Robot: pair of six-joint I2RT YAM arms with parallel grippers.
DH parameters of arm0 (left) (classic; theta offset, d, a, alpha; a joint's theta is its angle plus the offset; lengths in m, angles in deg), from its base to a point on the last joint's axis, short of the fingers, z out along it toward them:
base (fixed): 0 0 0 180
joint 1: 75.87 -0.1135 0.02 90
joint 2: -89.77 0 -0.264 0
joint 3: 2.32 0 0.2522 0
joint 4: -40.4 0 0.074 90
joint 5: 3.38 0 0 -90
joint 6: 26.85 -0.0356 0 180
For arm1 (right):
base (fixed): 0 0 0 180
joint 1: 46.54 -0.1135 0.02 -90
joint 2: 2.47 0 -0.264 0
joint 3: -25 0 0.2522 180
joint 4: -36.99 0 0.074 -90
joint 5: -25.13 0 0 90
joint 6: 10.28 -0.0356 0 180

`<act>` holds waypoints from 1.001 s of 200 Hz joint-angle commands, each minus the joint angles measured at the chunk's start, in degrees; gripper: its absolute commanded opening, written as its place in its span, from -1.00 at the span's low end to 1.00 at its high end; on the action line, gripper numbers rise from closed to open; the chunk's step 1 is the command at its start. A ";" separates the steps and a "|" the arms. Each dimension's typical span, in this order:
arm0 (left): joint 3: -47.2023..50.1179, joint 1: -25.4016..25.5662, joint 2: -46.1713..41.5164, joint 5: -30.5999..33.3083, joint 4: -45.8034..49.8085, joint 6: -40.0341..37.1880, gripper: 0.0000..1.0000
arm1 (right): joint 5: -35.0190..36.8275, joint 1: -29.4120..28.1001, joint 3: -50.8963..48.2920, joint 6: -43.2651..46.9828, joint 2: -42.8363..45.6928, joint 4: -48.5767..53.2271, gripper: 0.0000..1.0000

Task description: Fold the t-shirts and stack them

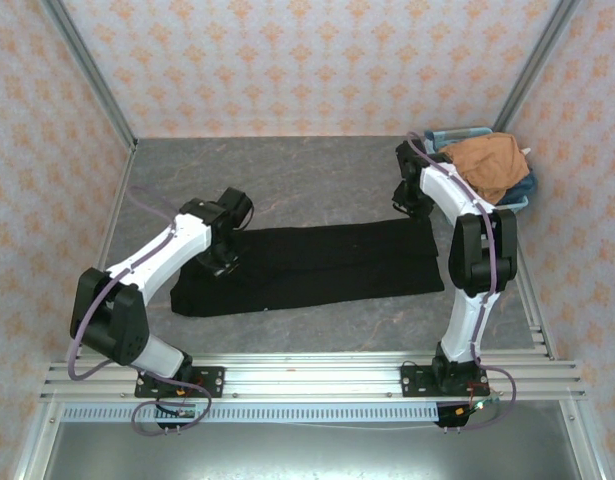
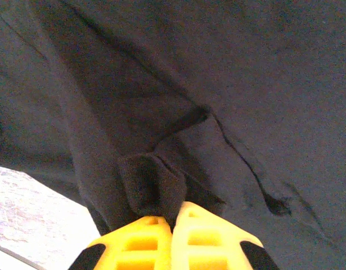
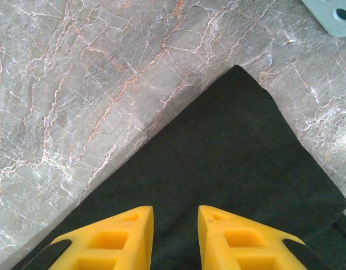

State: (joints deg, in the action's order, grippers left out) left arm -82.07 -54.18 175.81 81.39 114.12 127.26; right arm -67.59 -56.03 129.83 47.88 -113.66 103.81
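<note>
I will next pull the pinched fold in my left gripper slightly back and toward the folded t-shirt's nearest short end [image 1: 183, 293] and release it there, because the t-shirt is bunched and creased.
The black t-shirt [image 1: 317, 265] lies folded into a long band across the middle of the table, its print hidden. At the band's left end my left gripper [image 1: 223, 258] is shut on a pinched fold of black t-shirt cloth [image 2: 153, 188], which bunches up between its yellow fingers [image 2: 203, 236]. Over the band's far right corner my right gripper [image 1: 415, 205] hangs open, its yellow fingers [image 3: 119, 236] apart above the black t-shirt cloth [image 3: 229, 169] with nothing between them. The orange-tan t-shirt [image 1: 487, 163] lies crumpled in the basket at the back right.
The light-blue plastic basket [image 1: 517, 200] stands at the back right corner, close to the right arm; a corner of that basket [image 3: 333, 16] shows beyond the shirt. Grey marble tabletop [image 1: 287, 175] stretches behind the shirt. Patterned walls enclose three sides.
</note>
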 commanded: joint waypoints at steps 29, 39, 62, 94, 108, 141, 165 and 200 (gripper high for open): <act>-0.77 3.98 -0.35 3.63 4.46 6.11 -1.00 | 2.46 -0.35 -1.66 0.97 4.10 2.40 -0.46; -0.39 4.48 -1.02 4.27 4.91 6.67 -1.00 | 2.46 -0.36 -2.01 0.84 4.31 2.27 -0.46; 0.89 4.63 -1.71 5.61 5.88 6.55 -1.00 | 1.98 -0.52 -2.93 0.56 4.70 1.83 -0.46; 1.78 3.70 -1.06 8.46 6.90 4.99 -1.00 | 0.46 -1.05 -3.52 0.61 4.85 1.23 -0.46; 2.38 2.26 -0.69 10.23 7.48 3.28 -1.00 | -1.31 -1.47 -3.68 0.87 4.75 0.54 -0.46; 4.97 -1.99 0.05 13.39 7.35 -0.90 -1.00 | -2.81 -2.31 -4.48 0.94 4.96 -0.14 -0.46; 6.87 -4.29 0.92 13.44 5.42 -2.91 -1.00 | -2.91 -2.29 -5.23 0.98 5.42 -0.32 -0.46; 8.03 -7.28 2.96 13.52 1.22 -6.51 -0.82 | -3.12 -2.43 -6.07 1.39 5.97 -0.32 -0.46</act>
State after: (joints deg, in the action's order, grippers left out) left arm -74.93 -59.66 177.38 91.88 117.67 124.42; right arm -70.87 -58.29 124.91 48.36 -110.30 103.33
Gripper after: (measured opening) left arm 0.048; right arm 0.270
